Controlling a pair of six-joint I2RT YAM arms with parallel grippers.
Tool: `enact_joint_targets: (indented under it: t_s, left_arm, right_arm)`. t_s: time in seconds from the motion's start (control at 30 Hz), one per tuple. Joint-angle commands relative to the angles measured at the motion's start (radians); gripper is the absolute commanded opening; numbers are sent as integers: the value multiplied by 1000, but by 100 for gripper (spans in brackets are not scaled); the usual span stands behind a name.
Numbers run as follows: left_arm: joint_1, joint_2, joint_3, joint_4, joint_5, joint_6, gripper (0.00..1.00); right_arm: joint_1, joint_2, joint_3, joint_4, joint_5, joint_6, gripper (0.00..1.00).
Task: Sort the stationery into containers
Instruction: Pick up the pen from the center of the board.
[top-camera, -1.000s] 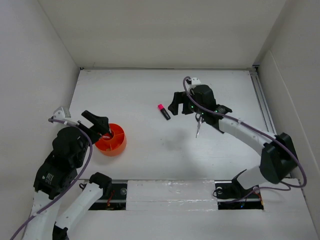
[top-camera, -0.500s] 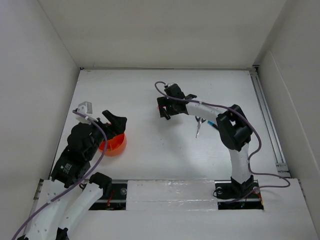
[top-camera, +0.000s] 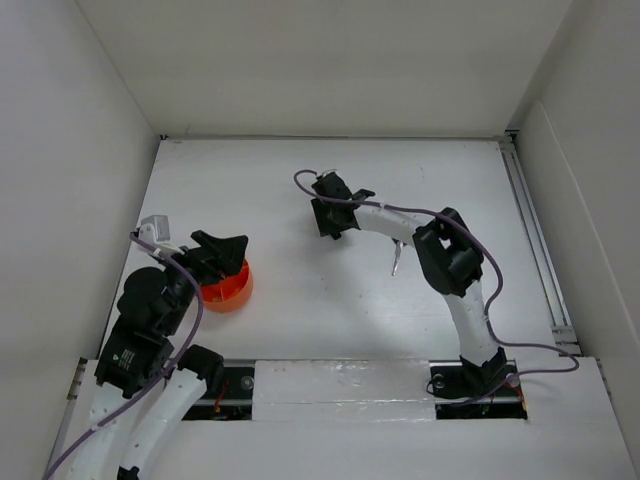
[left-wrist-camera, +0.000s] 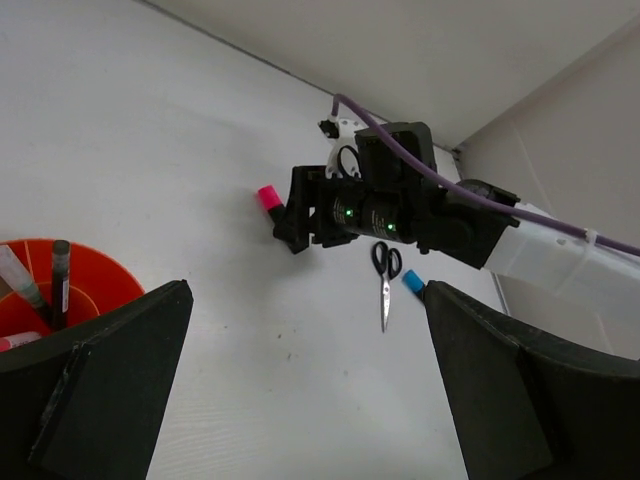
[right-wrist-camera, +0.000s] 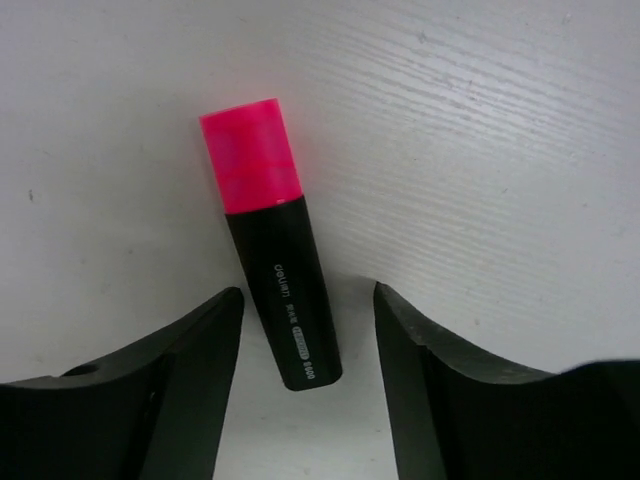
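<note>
I need to move my left gripper to the right in the top view and close it on the highlighter's pink cap (left-wrist-camera: 268, 197), because my right gripper is only around the highlighter's black body.
The pink-capped black highlighter (right-wrist-camera: 270, 260) lies flat on the white table. My right gripper (right-wrist-camera: 308, 330) is open and low over it, a finger on each side of its black body, not closed on it. In the top view the right gripper (top-camera: 330, 215) hides the highlighter. The black-handled scissors (left-wrist-camera: 384, 275) and the blue-capped marker (left-wrist-camera: 412, 285) lie near the right arm. The orange cup (top-camera: 228, 287) stands at the left and holds a dark pen (left-wrist-camera: 60, 280) and a thin pen (left-wrist-camera: 15, 278). My left gripper (top-camera: 225, 248) is open and empty above the cup.
White walls close in the table at the back and on both sides. A metal rail (top-camera: 530, 230) runs along the right edge. The right arm stretches across the middle of the table, over the scissors (top-camera: 396, 262).
My right gripper has moved left and come down to straddle the highlighter. My left arm has shifted while staying above the cup's far side.
</note>
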Motion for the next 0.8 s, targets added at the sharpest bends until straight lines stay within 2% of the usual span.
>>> enact_joint_targets:
  t_s: [0.0,0.03,0.07,0.2,0.3,0.33,0.4,0.43,0.5,0.57,0.77]
  left_arm:
    - [5,58,9,30,4,7,100]
    - [5,58,10,30,4,7,100]
    - [5,58,10,30,4,7,100]
    - [5,47,10,30,4,7,100]
    - [5,47,10,30,-9,7,100]
    - [5,58,10,30,3,7,100]
    - [5,94,0,63,85,19,100]
    - [5,111,0,76,124,45,100]
    - [5,174,0,87,174,59,100]
    - [5,216,9,87,227,71,100]
    - [17,292,10,115,328,94,100]
  right_arm:
    - [17,25,19,-44,17,-9,59]
    - [17,34,19,-44,6,-9,52]
    - [17,51,19,-53,-6,-9,38]
    - [27,48,10,-63,-16,-9,0]
    - [16,-17,-24,-25,-59,20,0]
    - [16,-57,-97,4,-75,35,0]
    - [29,-221,-197,128,-124,84,0]
    - [55,-279,-297,173,-140,98,0]
    - [98,-429,-381,285,-152,130,0]
    - [172,-494,-447,318,-112,139,0]
    - [333,-625,-498,390,-30,201,0]
